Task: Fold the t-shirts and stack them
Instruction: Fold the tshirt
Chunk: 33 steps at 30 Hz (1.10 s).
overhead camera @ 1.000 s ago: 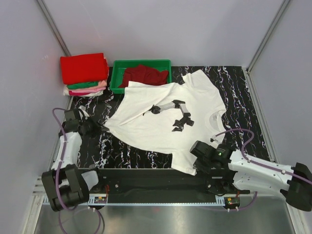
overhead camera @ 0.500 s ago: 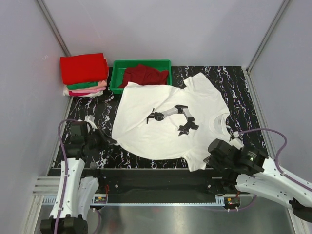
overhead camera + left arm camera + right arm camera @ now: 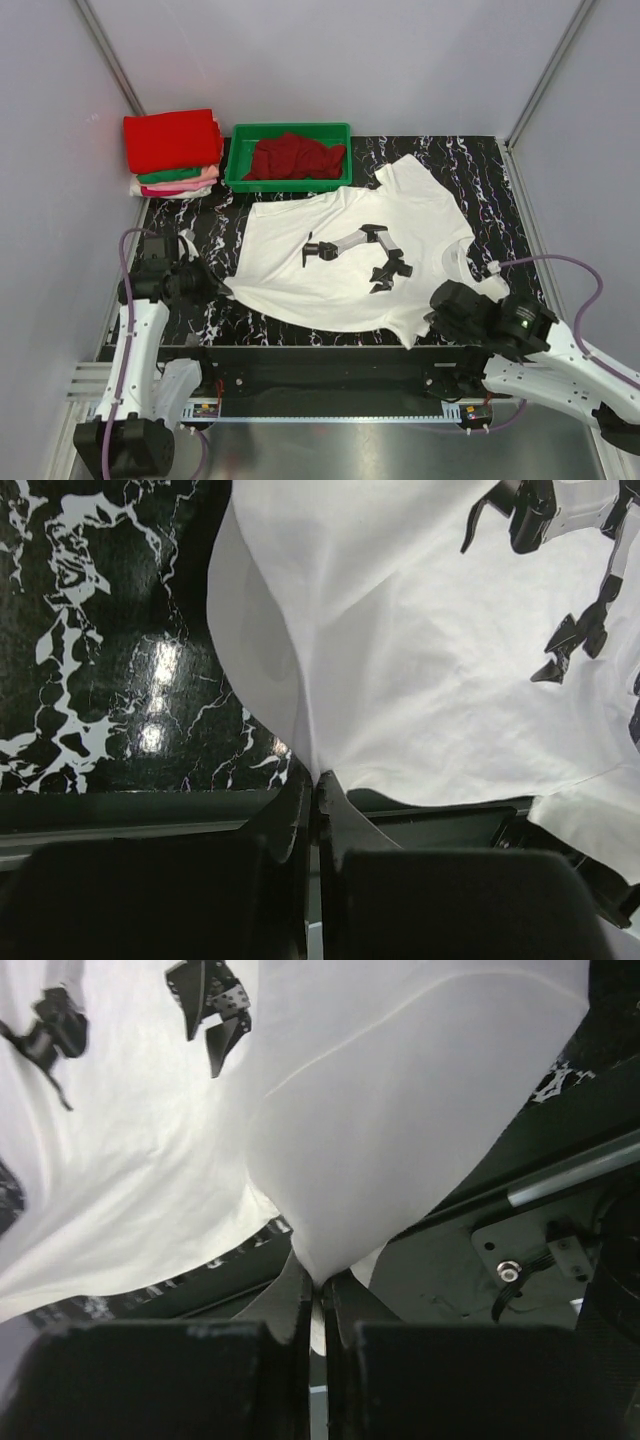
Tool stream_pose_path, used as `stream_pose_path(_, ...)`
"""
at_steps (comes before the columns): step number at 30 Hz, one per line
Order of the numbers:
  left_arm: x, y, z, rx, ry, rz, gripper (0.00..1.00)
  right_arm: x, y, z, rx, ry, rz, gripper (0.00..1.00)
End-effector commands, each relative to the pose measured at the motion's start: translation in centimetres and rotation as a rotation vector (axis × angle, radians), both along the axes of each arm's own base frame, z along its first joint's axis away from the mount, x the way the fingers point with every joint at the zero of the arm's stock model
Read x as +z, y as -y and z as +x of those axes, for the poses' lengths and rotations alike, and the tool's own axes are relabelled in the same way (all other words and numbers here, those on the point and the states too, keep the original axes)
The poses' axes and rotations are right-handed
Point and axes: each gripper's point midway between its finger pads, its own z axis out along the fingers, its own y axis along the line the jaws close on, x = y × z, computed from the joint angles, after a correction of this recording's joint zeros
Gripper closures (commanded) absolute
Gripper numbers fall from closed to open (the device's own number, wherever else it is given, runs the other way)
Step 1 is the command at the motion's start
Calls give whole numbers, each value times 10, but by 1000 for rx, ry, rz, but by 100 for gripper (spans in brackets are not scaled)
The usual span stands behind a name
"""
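The corner pinched in my right gripper will next go outward and down onto the shirt beside the print, and then my right gripper will open.
The white t-shirt [image 3: 330, 275] with the grey-black robot-arm print lies spread on the black marbled table [image 3: 480, 180], its near edge hanging towards the arms. My left gripper [image 3: 222, 290] is shut on the shirt's near-left corner; in the left wrist view the cloth [image 3: 400, 660] runs down into the closed left gripper [image 3: 316, 780]. My right gripper [image 3: 434, 318] is shut on the near-right corner, and the right wrist view shows the fabric [image 3: 400, 1110] bunched into the pinched right gripper [image 3: 321, 1285]. A dark red t-shirt [image 3: 292, 157] lies crumpled in the green tray [image 3: 237, 165].
A stack of folded shirts [image 3: 172, 150], red on top with green, pink and white below, sits at the back left corner beside the tray. Grey walls close in both sides. The black rail [image 3: 320, 365] with the arm bases runs along the near edge.
Both grippers have pulled the white shirt towards the near edge. Its far-left corner has come off the tray. The shirt lies flatter and the right arm has shifted right.
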Motion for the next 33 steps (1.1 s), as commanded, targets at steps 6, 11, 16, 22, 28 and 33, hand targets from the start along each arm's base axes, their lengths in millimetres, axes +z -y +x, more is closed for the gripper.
stream_pose_path(6, 31, -10, 51, -58, 96, 66, 100, -4, -10, 36, 234, 27, -267, 100)
stream_pose_path(11, 25, -9, 68, -78, 68, 50, 100, -3, -5, 74, 250, 7, -203, 100)
stream_pose_path(16, 12, -10, 84, -94, 32, 53, 100, 5, 8, 103, 265, -16, -269, 100)
stream_pose_path(22, -6, -17, 111, -102, -17, 74, 100, -5, 23, 136, 253, -63, -254, 100)
stream_pose_path(28, -34, -12, 131, -141, -107, 32, 100, -30, 42, 155, 234, -156, -255, 100)
stream_pose_path(33, -56, -20, 136, -134, -166, 70, 100, -47, 51, 167, 224, -203, -242, 100)
